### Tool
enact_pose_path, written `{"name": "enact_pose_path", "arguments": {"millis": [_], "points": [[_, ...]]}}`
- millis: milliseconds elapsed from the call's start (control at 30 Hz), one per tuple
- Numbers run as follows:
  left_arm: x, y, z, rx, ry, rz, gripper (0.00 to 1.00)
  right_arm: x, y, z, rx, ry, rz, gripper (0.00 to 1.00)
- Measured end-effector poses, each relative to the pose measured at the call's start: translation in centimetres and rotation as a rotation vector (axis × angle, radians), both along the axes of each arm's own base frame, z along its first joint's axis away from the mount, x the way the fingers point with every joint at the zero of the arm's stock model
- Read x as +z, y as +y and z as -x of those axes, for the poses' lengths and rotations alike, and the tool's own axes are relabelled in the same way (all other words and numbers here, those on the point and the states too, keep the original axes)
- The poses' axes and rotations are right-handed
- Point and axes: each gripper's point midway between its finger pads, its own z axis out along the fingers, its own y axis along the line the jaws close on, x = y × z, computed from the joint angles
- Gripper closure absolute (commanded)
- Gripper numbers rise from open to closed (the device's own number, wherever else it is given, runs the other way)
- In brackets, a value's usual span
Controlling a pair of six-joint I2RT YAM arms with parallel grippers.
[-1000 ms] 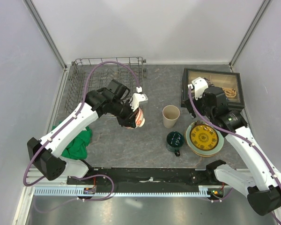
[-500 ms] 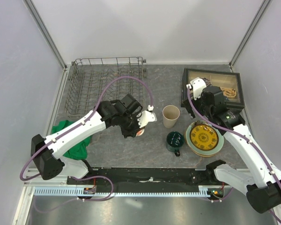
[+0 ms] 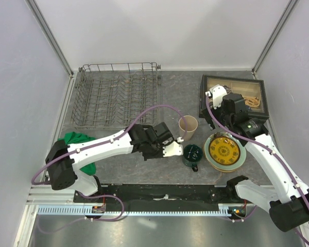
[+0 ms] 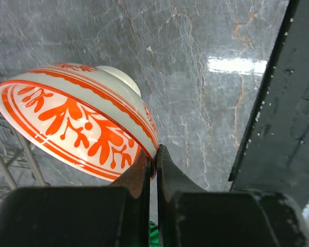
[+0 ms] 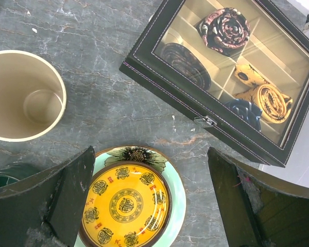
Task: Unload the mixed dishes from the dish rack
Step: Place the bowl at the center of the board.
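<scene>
The bare tabletop lies below the left gripper and to its right in the top view, so the left gripper will next move down toward the dark green mug (image 3: 191,153) and release the bowl.
My left gripper (image 4: 154,159) is shut on the rim of the small red-and-white bowl (image 4: 77,123), which hangs tilted just above the grey table. In the top view the left gripper (image 3: 167,149) sits just left of the dark green mug (image 3: 191,153), and the bowl is hidden under it. The beige cup (image 3: 188,127) stands upright behind them. The yellow-gold patterned dish (image 5: 124,206) lies on the pale green plate (image 5: 177,206). My right gripper (image 5: 149,190) hovers open above them. The dish rack (image 3: 118,66) at the back left holds nothing.
A dark-framed box (image 3: 247,95) with trinkets sits at the back right, close behind the right gripper (image 3: 222,123). A green cloth (image 3: 85,149) lies at the left under the left arm. A black rail (image 3: 165,193) runs along the near edge.
My left arm has carried the bowl from the rack's right edge rightward and nearer, down beside the dark green mug. The right arm has barely moved.
</scene>
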Motion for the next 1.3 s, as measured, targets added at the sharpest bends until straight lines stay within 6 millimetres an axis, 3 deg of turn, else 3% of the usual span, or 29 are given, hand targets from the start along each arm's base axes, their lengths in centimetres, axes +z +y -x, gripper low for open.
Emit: {"name": "enact_pose_path", "arguments": {"millis": [500, 767, 1300], "points": [[-3.8, -2.3, 1.1, -0.150, -0.083, -0.161, 0.98, -0.5, -0.1, 0.1, 0.001, 0.013, -0.007, 0.02], [-4.1, -3.9, 0.7, -0.173, -0.129, -0.175, 0.98, -0.5, 0.0, 0.1, 0.007, 0.016, -0.013, 0.02], [-5.1, -3.7, 0.1, -0.175, -0.148, -0.225, 0.99, -0.9, 0.2, 0.3, 0.022, 0.030, -0.021, 0.02]]}}
